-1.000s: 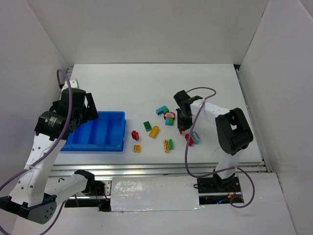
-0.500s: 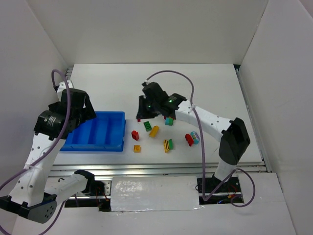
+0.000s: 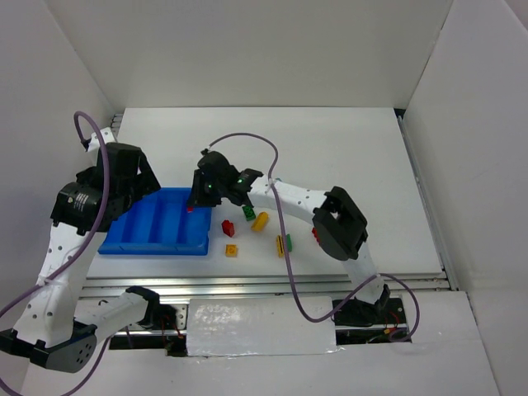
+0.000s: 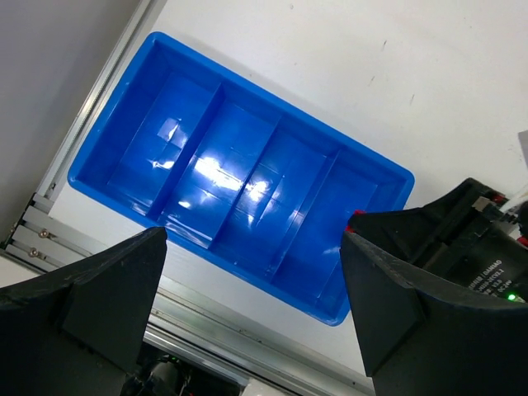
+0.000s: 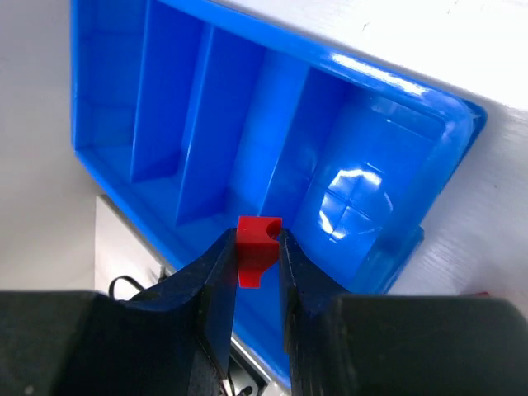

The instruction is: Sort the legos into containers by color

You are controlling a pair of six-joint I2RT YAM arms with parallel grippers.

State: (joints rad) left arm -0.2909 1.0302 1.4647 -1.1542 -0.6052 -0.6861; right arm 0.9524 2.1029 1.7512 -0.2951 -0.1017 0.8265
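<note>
My left gripper moves to the right in the top view and down next to close on the red lego beside the tray, as that lego lies unsorted.
My right gripper (image 3: 196,201) is shut on a small red lego (image 5: 258,233) and holds it above the blue tray (image 3: 157,246), over the compartment nearest the loose legos. In the right wrist view the red lego sits pinched between the two fingers of the right gripper (image 5: 256,257), clear of the tray floor (image 5: 363,190). My left gripper (image 3: 136,188) hovers open over the tray's far left side; the left wrist view shows its fingers (image 4: 115,297) spread wide above the tray (image 4: 247,165), holding nothing. All four compartments look bare.
Loose legos lie right of the tray: red (image 3: 228,228), green (image 3: 248,212), yellow (image 3: 260,220), orange (image 3: 231,250), a yellow-green one (image 3: 283,244). The right arm (image 3: 289,198) stretches across the pile and hides others. White walls close in three sides.
The right arm has swung left from the lego pile to over the tray, carrying the red lego. The left gripper has drifted slightly back and left, still open.
</note>
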